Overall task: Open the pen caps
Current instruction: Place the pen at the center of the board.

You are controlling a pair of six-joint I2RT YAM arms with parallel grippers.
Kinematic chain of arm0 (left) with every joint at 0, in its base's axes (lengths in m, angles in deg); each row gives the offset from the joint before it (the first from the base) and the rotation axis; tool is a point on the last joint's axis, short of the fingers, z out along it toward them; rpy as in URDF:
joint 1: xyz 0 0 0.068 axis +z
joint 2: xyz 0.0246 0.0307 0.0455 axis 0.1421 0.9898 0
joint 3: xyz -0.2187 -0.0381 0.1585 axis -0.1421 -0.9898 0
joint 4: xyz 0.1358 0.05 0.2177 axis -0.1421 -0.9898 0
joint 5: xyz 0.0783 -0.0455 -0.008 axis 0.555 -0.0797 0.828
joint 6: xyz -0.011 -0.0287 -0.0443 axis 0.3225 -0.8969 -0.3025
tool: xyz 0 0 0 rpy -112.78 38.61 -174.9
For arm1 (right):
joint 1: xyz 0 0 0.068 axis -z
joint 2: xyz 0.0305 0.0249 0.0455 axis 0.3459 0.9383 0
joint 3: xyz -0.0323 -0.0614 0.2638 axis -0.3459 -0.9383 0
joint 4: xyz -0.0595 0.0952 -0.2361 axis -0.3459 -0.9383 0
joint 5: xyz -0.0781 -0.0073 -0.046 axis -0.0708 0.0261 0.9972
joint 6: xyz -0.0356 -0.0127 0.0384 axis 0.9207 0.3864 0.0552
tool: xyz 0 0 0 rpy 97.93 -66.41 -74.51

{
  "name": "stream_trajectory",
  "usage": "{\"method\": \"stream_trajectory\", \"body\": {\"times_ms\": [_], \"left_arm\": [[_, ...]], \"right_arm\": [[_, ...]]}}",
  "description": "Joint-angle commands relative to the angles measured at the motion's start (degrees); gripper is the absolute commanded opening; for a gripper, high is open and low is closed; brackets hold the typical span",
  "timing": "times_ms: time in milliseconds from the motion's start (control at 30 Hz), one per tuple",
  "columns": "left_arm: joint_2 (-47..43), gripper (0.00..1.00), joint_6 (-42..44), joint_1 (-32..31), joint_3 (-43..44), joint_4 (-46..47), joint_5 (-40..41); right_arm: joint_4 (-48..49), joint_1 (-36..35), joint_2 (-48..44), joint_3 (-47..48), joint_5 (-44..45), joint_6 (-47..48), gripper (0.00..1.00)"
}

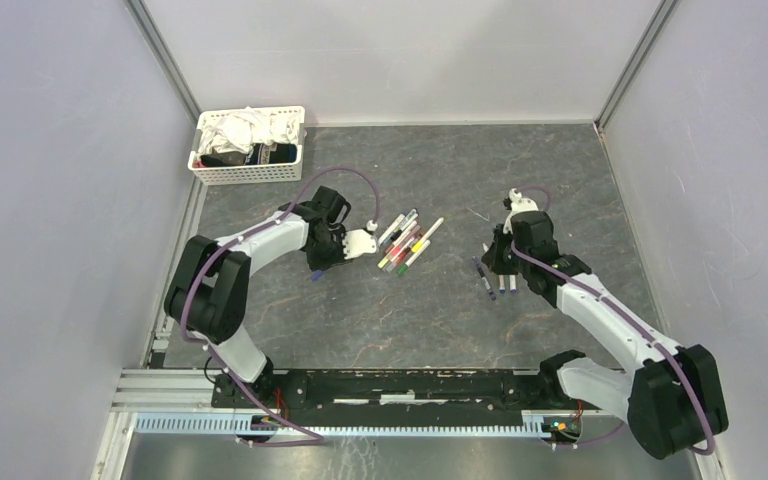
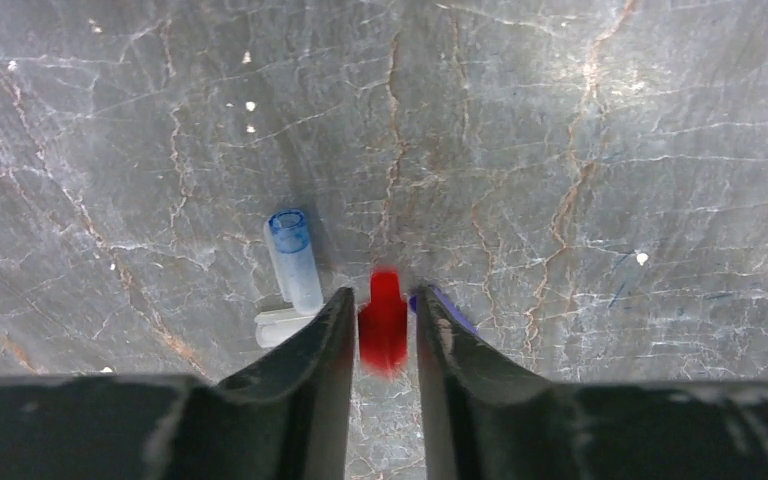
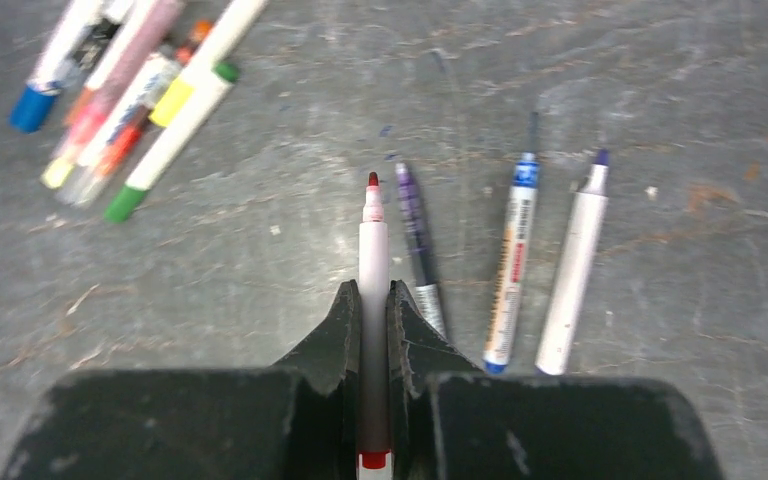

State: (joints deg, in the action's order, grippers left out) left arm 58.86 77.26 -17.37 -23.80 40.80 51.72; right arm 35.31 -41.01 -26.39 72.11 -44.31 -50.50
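My right gripper carries the white pen past the purple pen next, down into the gap beside the blue one. It releases the white pen there, since its red tip is bare.
In the left wrist view my left gripper (image 2: 382,300) hangs just above the tabletop with its jaws slightly apart. A blurred red pen cap (image 2: 383,330) sits loose between them, a thin gap on each side. A blue cap (image 2: 293,255) and a white cap (image 2: 278,326) lie to the left of the fingers, and a purple cap (image 2: 442,302) peeks out on the right. My right gripper (image 3: 373,292) is shut on a white pen (image 3: 373,240) whose bare red tip points away. Three uncapped pens (image 3: 515,260) lie beside it. A bundle of capped pens (image 1: 405,240) lies between the arms.
A white slatted basket (image 1: 250,172) of cloths stands at the back left corner. Grey walls close in the table on three sides. The left gripper (image 1: 317,268) and right gripper (image 1: 500,265) work on either side of the pen bundle.
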Motion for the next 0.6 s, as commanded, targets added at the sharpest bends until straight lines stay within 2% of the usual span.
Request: {"method": "stream_trajectory", "body": {"times_ms": [0, 233, 300, 367, 567], "left_arm": [[-0.86, 0.39, -5.65, 0.29, 2.05, 3.20, -0.06], [-2.94, 0.54, -11.64, 0.27, 9.08, -3.29, -3.06], [-3.36, 0.68, -13.62, 0.31, 12.63, -5.94, -3.68], [-3.69, 0.70, -15.74, 0.36, 16.15, -8.74, -4.48], [-6.12, 0.72, -20.38, 0.45, 24.00, -14.40, -7.32]], "right_arm": [[3.46, 0.53, 2.91, -1.57, 9.51, 0.31, 0.00], [7.73, 0.57, 9.22, -0.45, 10.54, 0.84, 0.00], [8.06, 0.58, 10.83, 0.10, 10.73, 0.99, 0.00], [8.20, 0.67, 12.37, 0.48, 11.01, 1.21, 0.01], [8.46, 0.57, 15.73, 0.77, 12.49, 1.53, 0.22]]}}
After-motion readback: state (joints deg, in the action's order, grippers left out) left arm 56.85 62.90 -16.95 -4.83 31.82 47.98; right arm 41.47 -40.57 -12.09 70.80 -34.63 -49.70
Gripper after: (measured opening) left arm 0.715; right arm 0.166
